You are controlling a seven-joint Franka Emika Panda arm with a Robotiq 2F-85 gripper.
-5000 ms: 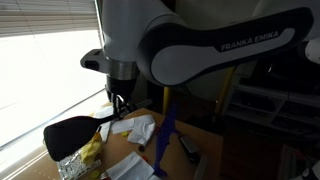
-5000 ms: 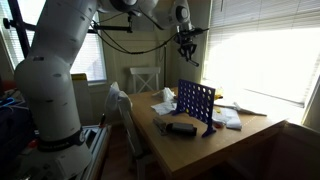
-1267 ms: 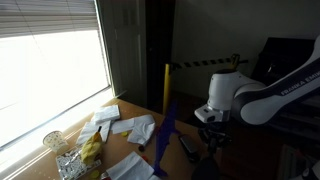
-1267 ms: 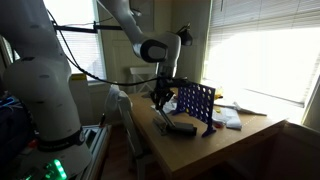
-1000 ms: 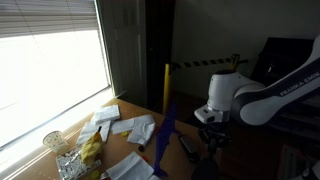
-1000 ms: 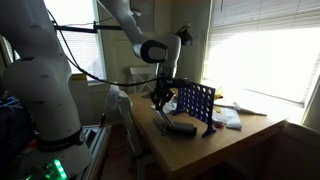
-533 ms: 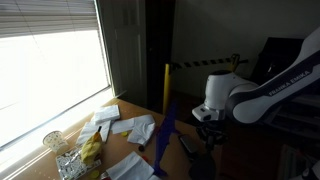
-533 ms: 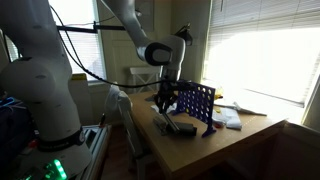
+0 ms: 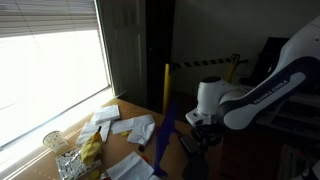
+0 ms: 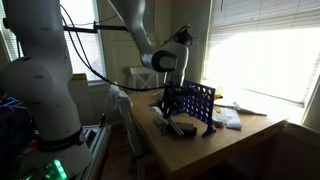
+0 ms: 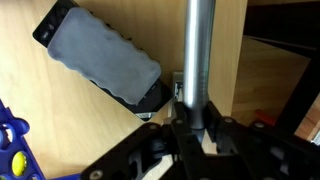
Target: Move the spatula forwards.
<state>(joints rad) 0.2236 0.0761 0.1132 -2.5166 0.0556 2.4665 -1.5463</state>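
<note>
The spatula's handle goes outward over the open wooden tabletop beside the blue grid game next, and my gripper releases it, since that clear wood lies outward of my gripper.
In the wrist view my gripper is shut on the spatula's round metal handle, which runs straight up out of the frame over the wooden table. A dark flat block with a grey top lies slanted just left of the handle; I cannot tell whether it is the spatula's head. In both exterior views the gripper hangs low over the table beside the blue grid game.
The blue grid game stands upright mid-table; its corner shows in the wrist view. Papers, a dotted paper cup and crumpled foil lie on the window side. A table edge runs right of the handle.
From high above the table five seconds ago the arm has come down. In the last second the wrist has shifted slightly along the table, closer to the blue grid game.
</note>
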